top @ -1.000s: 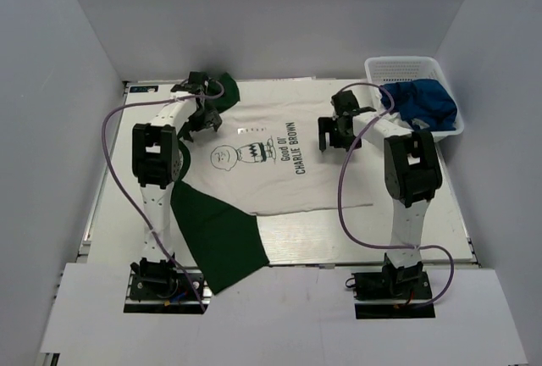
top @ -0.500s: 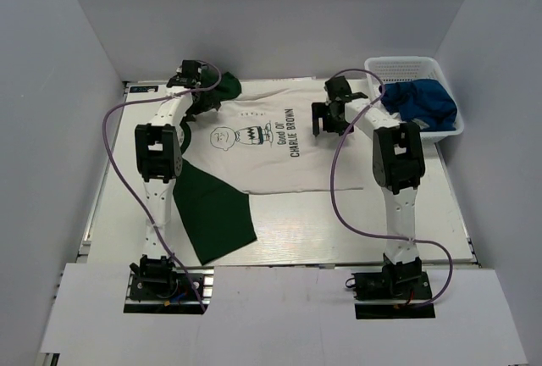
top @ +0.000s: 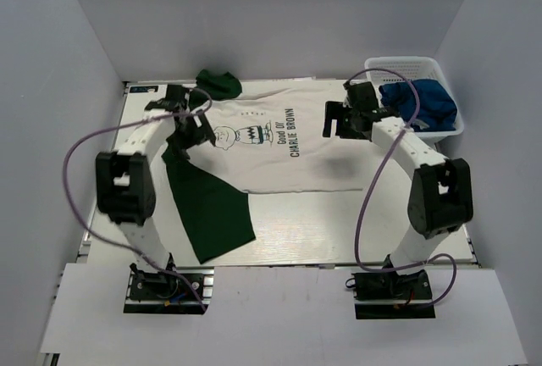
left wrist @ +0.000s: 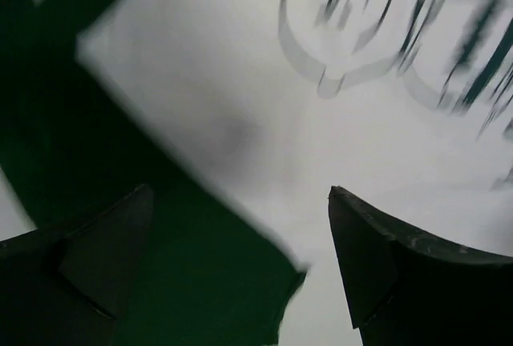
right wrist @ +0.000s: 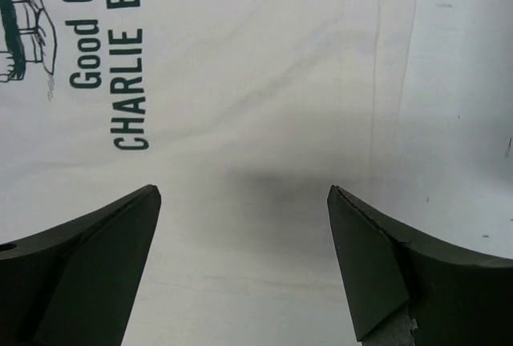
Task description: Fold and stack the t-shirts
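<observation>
My left gripper is going to move back and then down onto the cuff's near corner to close, because the near green sleeve sticks out from the white body.
The white t-shirt with dark green sleeves and "Good Ol' CHARLIE BROWN" print lies spread flat on the table. One green sleeve stretches toward the near left, the other is bunched at the far edge. My left gripper is open and empty above the shirt's left shoulder; its wrist view shows the green sleeve meeting white cloth. My right gripper is open and empty above the shirt's right edge; its wrist view shows the print. A royal blue t-shirt lies crumpled in the basket.
A white plastic mesh basket stands at the far right corner of the table. White walls close in the left, back and right sides. Purple cables loop from both arms.
Both grippers have risen off the shirt. The shirt now lies flat, shifted farther back than a second ago. The left arm swung left, the right arm right.
</observation>
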Controlling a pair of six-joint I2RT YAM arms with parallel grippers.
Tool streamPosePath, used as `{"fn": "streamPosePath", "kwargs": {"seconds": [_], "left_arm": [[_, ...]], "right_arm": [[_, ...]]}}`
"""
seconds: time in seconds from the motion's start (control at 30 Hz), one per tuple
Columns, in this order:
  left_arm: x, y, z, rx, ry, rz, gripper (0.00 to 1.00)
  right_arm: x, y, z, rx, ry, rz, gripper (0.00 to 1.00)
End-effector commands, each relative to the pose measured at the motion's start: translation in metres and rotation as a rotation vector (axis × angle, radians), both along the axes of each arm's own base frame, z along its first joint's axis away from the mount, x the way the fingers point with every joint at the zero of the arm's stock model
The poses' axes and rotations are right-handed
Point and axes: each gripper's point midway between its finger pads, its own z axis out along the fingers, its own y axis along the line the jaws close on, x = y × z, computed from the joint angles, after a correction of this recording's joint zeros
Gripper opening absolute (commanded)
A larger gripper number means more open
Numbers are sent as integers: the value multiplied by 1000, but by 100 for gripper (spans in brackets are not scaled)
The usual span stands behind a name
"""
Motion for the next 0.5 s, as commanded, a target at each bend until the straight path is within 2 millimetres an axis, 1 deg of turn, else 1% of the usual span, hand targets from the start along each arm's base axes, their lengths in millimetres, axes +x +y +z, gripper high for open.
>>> {"fn": "streamPosePath", "kwargs": {"seconds": [0.0,0.03,0.07,0.1,0.13,0.17,0.2,0.23,0.27,0.3,0.37,0.4,0.47], "left_arm": [[-110,-9,6,-70,117,11,100],[-130,-10,2,-88,138,16,100],[-151,-13,-1,-97,171,18,100],[-171,-14,-4,-97,196,20,100],[-205,-10,-8,-94,241,33,100],[-220,-11,-9,-101,265,61,100],[-243,-10,-19,-106,312,75,100],[-254,-13,-20,-119,324,79,100],[-263,-14,-22,-138,329,95,100],[-278,-22,-27,-188,342,97,100],[-294,-26,-35,-214,380,117,100],[-304,-25,-43,-210,418,139,100],[-320,-26,-49,-207,471,133,100]], "right_arm": [[-15,-1,-2,74,-15,-72,90],[-23,-1,-10,80,4,-71,90],[-23,0,-2,102,-26,-75,90],[-28,4,-5,121,-12,-62,90],[-38,2,-17,112,17,-63,90],[-39,8,-13,146,13,-38,90],[-42,9,-14,156,20,-33,90],[-47,9,-19,158,35,-30,90],[-49,9,-20,156,38,-28,90],[-49,7,-20,155,34,-36,90],[-49,5,-18,148,30,-38,90],[-50,4,-16,141,24,-34,90],[-48,1,-13,130,11,-45,90]]}}
